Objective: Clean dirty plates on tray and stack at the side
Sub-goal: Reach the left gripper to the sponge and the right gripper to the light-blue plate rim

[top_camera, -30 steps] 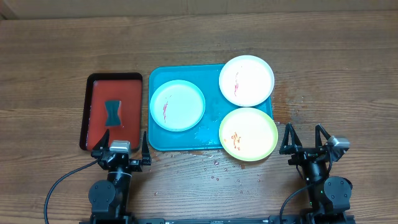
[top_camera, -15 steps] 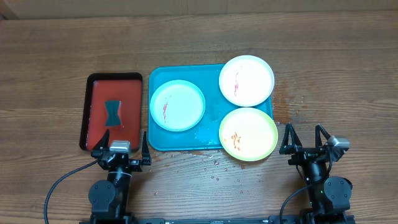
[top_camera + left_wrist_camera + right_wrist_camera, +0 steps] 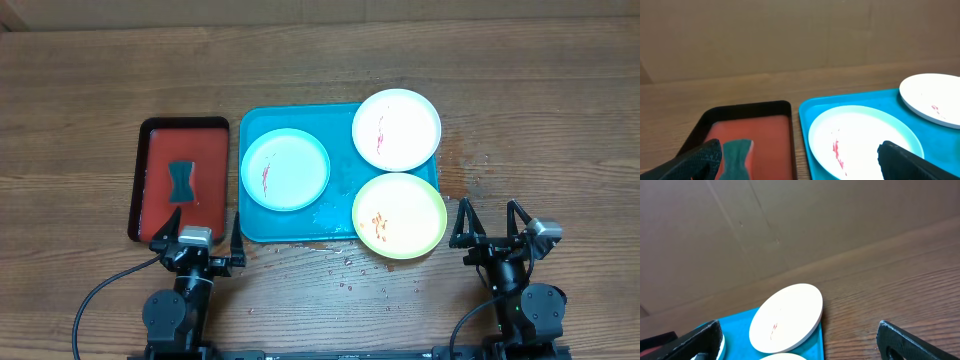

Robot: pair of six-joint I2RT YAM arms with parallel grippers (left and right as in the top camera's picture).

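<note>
I need to raise my right gripper, swing it outward over the tray and lower it onto the pale blue plate's rim (image 3: pixel 326 172) (image 3: pixel 723 347) facing the other plates, because bare tray lies there.
The turquoise tray (image 3: pixel 252 225) lies mid-table with three smeared plates on it: pale blue (image 3: pixel 285 169) at left, white (image 3: pixel 397 129) at top right, yellow-green (image 3: pixel 399 215) at bottom right, overhanging the rim. My left gripper (image 3: pixel 198 243) is open and empty near the table's front, just short of the tray's near left corner. My right gripper (image 3: pixel 490 222) is open and empty, right of the yellow-green plate. The left wrist view shows the pale blue plate (image 3: pixel 860 137) and white plate (image 3: pixel 935 95). The right wrist view shows the white plate (image 3: pixel 787 315) on the tray (image 3: pixel 740 330).
A red tray with black rim (image 3: pixel 160 160) lies left of the turquoise tray and holds a teal sponge (image 3: pixel 181 182), also in the left wrist view (image 3: pixel 737 155). Red specks and wet spots (image 3: pixel 350 270) dot the wood in front of the tray.
My left gripper has shifted slightly to the right. The plates, trays and right arm have not moved.
</note>
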